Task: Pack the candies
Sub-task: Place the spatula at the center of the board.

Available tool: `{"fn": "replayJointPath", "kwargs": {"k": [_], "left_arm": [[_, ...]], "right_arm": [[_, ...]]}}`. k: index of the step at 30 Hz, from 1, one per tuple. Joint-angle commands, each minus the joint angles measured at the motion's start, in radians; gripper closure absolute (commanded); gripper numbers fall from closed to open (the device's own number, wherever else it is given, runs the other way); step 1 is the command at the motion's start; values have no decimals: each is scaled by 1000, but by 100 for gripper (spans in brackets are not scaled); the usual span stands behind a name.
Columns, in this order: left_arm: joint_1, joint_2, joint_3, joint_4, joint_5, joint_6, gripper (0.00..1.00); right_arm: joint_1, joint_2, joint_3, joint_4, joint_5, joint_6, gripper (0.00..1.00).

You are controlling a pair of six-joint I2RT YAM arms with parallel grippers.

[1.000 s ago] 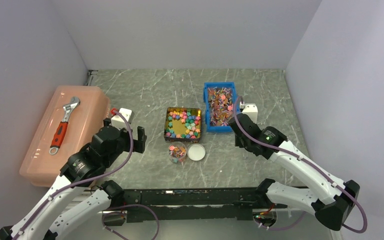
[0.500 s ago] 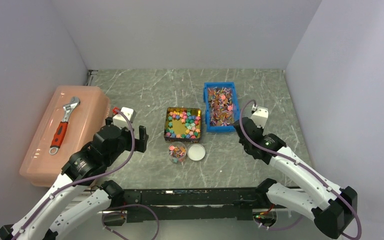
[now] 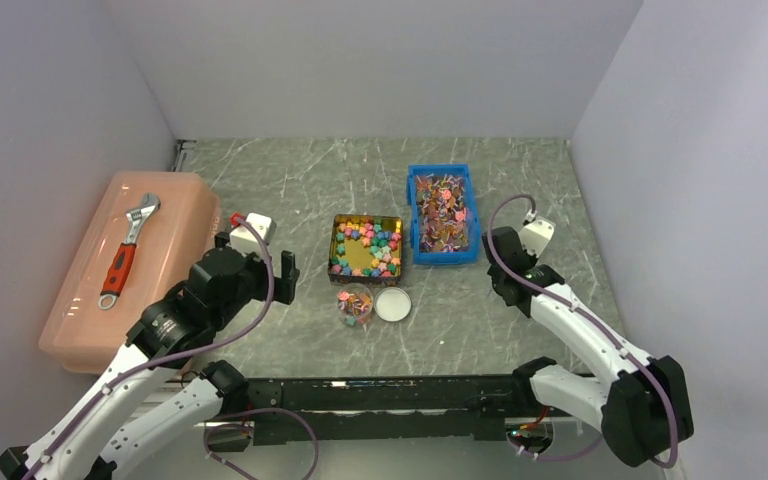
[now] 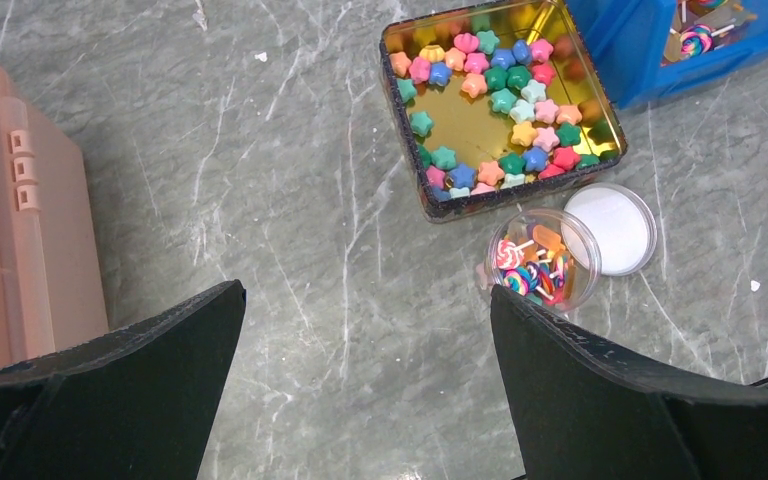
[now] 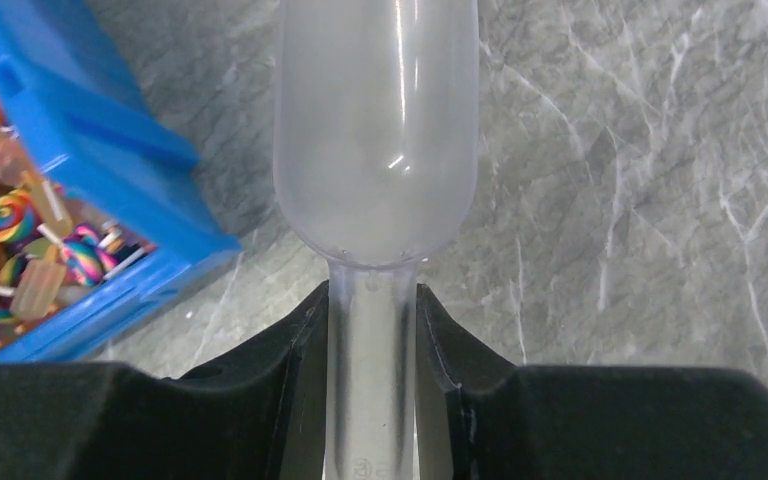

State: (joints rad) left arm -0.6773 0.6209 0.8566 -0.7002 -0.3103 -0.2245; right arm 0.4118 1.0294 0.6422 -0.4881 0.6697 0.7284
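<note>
The jar already holds lollipop sweets. Next, my right gripper will move down beside the blue bin [image 5: 80, 150] and release the empty scoop's handle on the bare tabletop.
The candies [image 3: 365, 245] are small pastel stars in a square gold tin [image 3: 335, 243] at mid-table; they also show in the left wrist view [image 4: 480, 85]. A small clear jar [image 3: 354, 303] holding lollipop sweets stands in front of the tin, its white lid [image 3: 393, 303] beside it. My left gripper [image 3: 282, 277] is open and empty, above bare table left of the jar [image 4: 543, 258]. My right gripper [image 3: 501, 256] is shut on the handle of a clear plastic scoop [image 5: 375, 120], which looks empty, just right of the blue bin [image 5: 80, 150].
The blue bin [image 3: 441, 213] of wrapped lollipops stands right of the tin. A pink lidded box [image 3: 160, 215] with a red-handled wrench [image 3: 128, 250] on it fills the left side. Grey walls close in the back and sides.
My right gripper has moved right and slightly to the front, carrying the scoop away from the blue bin's near end. My left gripper has edged slightly right toward the jar.
</note>
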Motion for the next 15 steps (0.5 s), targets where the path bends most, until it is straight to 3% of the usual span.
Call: {"fn": "replayJointPath", "kwargs": {"k": [1, 15], "left_arm": [[8, 2, -5, 46, 25, 16, 1], [13, 29, -2, 45, 31, 16, 1]], "right_arm": [[-73, 38, -30, 163, -78, 21, 100], [-220, 252, -8, 274, -154, 38, 100]]}}
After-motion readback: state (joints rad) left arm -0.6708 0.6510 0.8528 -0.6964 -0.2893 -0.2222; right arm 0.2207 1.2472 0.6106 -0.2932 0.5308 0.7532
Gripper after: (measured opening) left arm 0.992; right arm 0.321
